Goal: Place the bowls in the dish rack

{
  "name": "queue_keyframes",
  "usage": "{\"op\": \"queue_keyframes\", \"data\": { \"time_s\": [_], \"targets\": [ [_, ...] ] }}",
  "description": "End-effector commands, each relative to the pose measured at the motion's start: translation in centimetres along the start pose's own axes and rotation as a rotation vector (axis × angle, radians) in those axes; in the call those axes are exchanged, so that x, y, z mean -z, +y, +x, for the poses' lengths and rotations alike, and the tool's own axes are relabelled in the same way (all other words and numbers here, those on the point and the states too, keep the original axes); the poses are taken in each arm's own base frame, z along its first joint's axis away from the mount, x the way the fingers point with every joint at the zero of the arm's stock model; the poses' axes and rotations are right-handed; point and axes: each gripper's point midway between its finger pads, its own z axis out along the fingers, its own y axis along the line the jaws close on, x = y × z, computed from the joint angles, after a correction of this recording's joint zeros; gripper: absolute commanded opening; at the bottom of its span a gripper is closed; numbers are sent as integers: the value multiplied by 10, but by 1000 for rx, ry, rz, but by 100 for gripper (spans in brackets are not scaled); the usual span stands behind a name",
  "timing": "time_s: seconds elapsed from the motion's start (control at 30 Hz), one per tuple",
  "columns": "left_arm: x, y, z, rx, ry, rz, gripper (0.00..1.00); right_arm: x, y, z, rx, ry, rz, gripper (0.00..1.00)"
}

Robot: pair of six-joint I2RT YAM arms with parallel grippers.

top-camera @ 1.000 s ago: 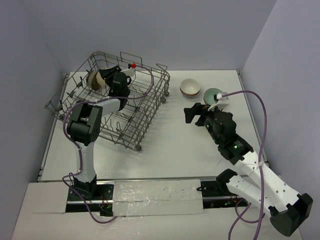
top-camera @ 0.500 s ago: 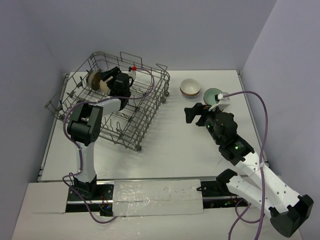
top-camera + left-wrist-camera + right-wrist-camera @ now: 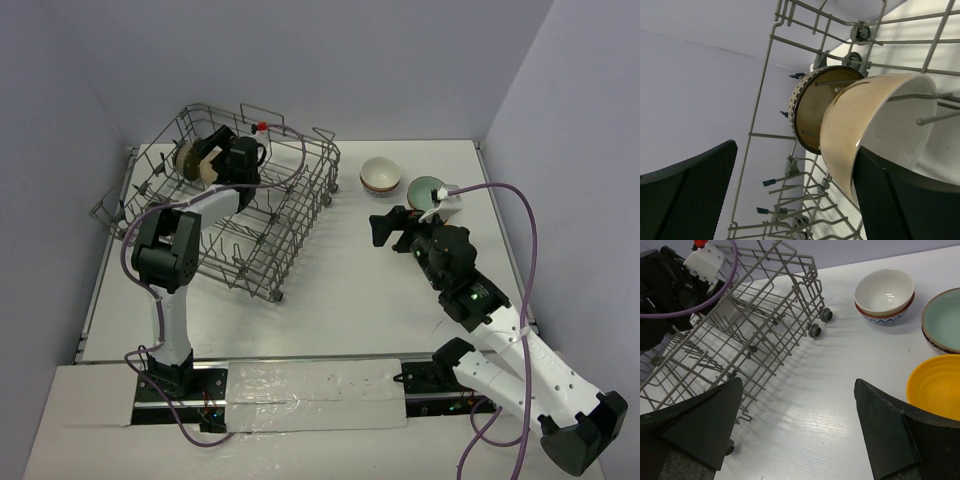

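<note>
Next, my right gripper swings outward, turns and lowers to the pale green bowl outward and below, onto its rim's free side (image 3: 443, 187) opposite the white bowl.
The grey wire dish rack (image 3: 262, 228) stands at the left. In its far corner two bowls stand on edge between tines: a beige bowl (image 3: 860, 115) with a white inside, and behind it a brown bowl (image 3: 812, 107) with a patterned outside. My left gripper (image 3: 213, 150) is open inside the rack, its right finger (image 3: 895, 200) close by the beige bowl's rim. My right gripper (image 3: 800, 430) hangs open over bare table. Beyond it sit a white bowl (image 3: 885, 290) stacked on a patterned one, a pale green bowl (image 3: 944, 317) and an orange-yellow bowl (image 3: 935, 385).
The rack's near corner, on small wheels (image 3: 815, 330), lies just left of my right gripper. Its handle loops (image 3: 322, 135) rise above the rim. Purple cables (image 3: 515, 215) trail from both wrists. Walls close the table at the back and sides.
My left gripper's jaws have opened wide and let go of the beige bowl, which now rests in the rack. The right arm has barely moved.
</note>
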Motion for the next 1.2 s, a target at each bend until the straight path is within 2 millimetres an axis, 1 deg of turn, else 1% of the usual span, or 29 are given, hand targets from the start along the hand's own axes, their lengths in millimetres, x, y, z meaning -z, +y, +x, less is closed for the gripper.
{"op": "queue_keyframes", "data": {
  "time_s": [0.0,0.03,0.07,0.13,0.17,0.23,0.3,0.37,0.4,0.5,0.57,0.6,0.63,0.67,0.7,0.73,0.77,0.8,0.83,0.87,0.9,0.93,0.97,1.0,1.03,1.07,1.1,1.13,1.17],
  "targets": [
    [15,53,-28,215,-68,-21,97,4,4,-19,-4,-57,-10,100],
    [18,53,-28,245,-63,2,97,5,5,-22,-6,-62,-14,100],
    [23,62,-33,279,-87,13,98,5,5,-23,-5,-59,-13,100],
    [27,63,-32,333,-91,53,98,6,7,-27,-9,-65,-17,100],
    [31,69,-35,356,-110,68,98,7,7,-25,-6,-56,-20,100],
    [34,70,-31,391,-100,93,98,7,9,-27,-9,-53,-22,100],
    [40,76,-37,453,-125,128,98,7,10,-28,-8,-46,-24,100],
    [45,87,-38,503,-130,151,98,6,6,-27,-7,-39,4,100],
    [47,87,-36,540,-118,180,98,6,5,-32,-15,-46,16,100],
    [55,106,-33,643,-94,210,98,2,-3,-39,-31,-39,87,100],
    [67,133,-29,755,-84,226,99,-5,-11,-43,-53,-21,145,100],
    [71,140,-27,795,-78,230,99,-7,-15,-44,-60,-12,168,100],
    [75,146,-24,840,-71,239,99,-14,-24,-34,-58,38,214,99],
    [82,149,-19,861,-47,262,99,-17,-26,-42,-74,35,235,99],
    [85,154,-15,972,-26,275,99,-22,-38,-42,-101,53,275,99],
    [97,162,-17,1023,-46,310,99,-30,-50,-30,-105,111,317,98],
    [105,162,-15,1085,-39,334,99,-34,-55,-34,-136,119,331,98],
    [118,176,-12,1128,-58,341,99,-37,-73,-36,-160,126,374,98],
    [126,161,-6,1135,-46,390,99,-43,-81,-25,-171,173,391,97],
    [133,160,-3,1171,-50,406,99,-45,-91,-25,-182,178,423,97],
    [149,178,-3,1220,-110,400,99,-45,-107,-26,-194,177,473,97],
    [154,157,7,1220,-89,441,99,-49,-120,-21,-200,194,512,96],
    [161,155,9,1239,-110,458,99,-51,-128,-20,-218,197,535,96],
    [176,173,7,1279,-183,452,99,-53,-136,-17,-233,206,553,95],
    [179,159,16,1285,-168,466,99,-57,-155,-13,-263,223,597,93],
    [186,158,15,1300,-195,495,99,-59,-163,-13,-296,218,622,92],
    [200,170,15,1319,-249,498,99,-61,-172,-11,-316,215,647,90],
    [202,164,19,1325,-255,505,99,-65,-193,-6,-346,218,703,87],
    [207,165,19,1325,-274,516,99,-69,-199,-9,-376,210,720,87]
  ]
}}
